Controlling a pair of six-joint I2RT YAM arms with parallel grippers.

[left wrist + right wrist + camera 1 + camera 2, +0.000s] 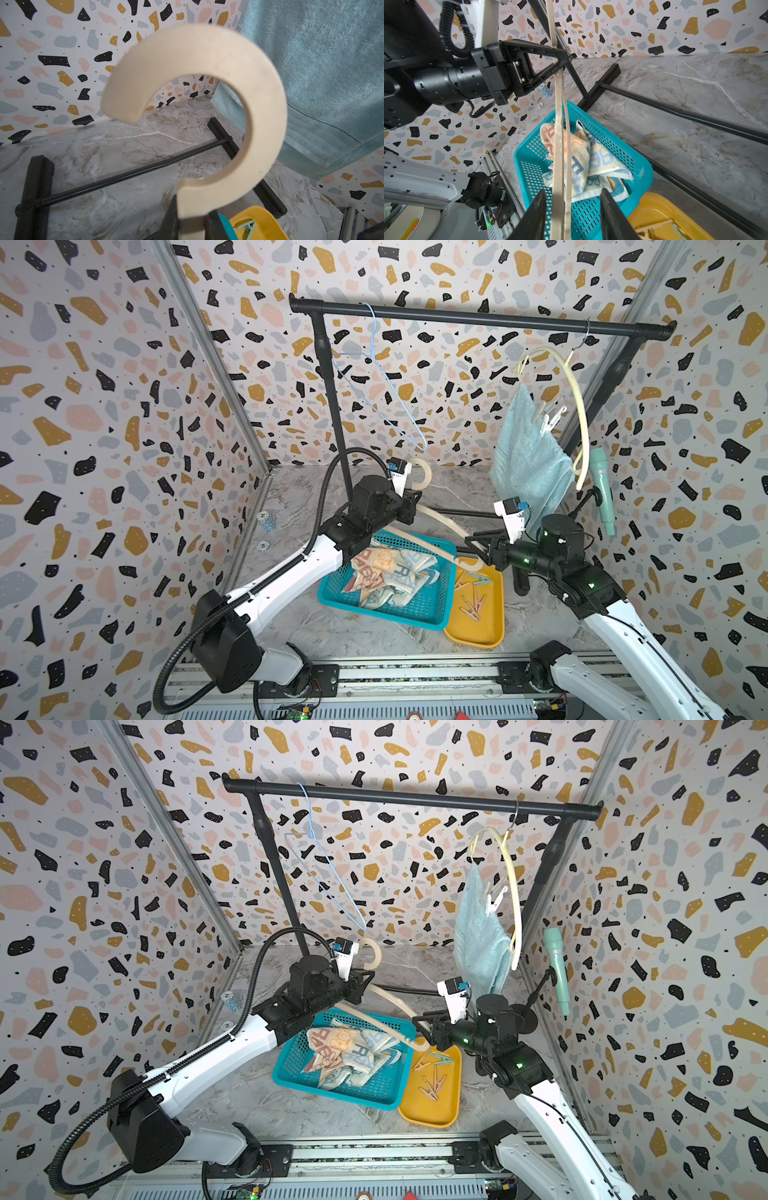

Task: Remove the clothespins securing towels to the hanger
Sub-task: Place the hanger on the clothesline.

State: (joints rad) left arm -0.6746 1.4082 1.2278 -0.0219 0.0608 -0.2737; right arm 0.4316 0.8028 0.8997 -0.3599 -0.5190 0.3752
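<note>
My right gripper comes down a little onto the hanger's loose lower end (pixel 473 564) (pixel 560 232) next and closes, because that end still hangs below the gripper's open fingers.
My left gripper (pixel 409 502) (pixel 193 209) is shut on the neck of a cream hanger (pixel 424 472) (pixel 207 62), just below its hook. That hanger slants down over the basket to my right gripper (pixel 473 543) (pixel 573 193). The right gripper is open, its jaws standing on either side of the hanger's two thin bars (pixel 558 124). A second cream hanger (pixel 582 406) hangs on the black rail (pixel 478 319) with a light-blue towel (pixel 528 464) (pixel 332 72) held by white clothespins (pixel 550 418). Two patterned towels (pixel 386 568) (pixel 581 155) lie crumpled in the teal basket (pixel 374 609). Several loose clothespins (pixel 471 605) lie in the yellow tray (pixel 478 635).
A bare blue wire hanger (pixel 386 377) hangs at the rail's left end. The rack's black feet and crossbar (pixel 124 176) lie on the marble floor behind the basket. A mint microphone-like object (pixel 602 485) stands by the right wall. Poker chips (pixel 268 522) sit near the left wall.
</note>
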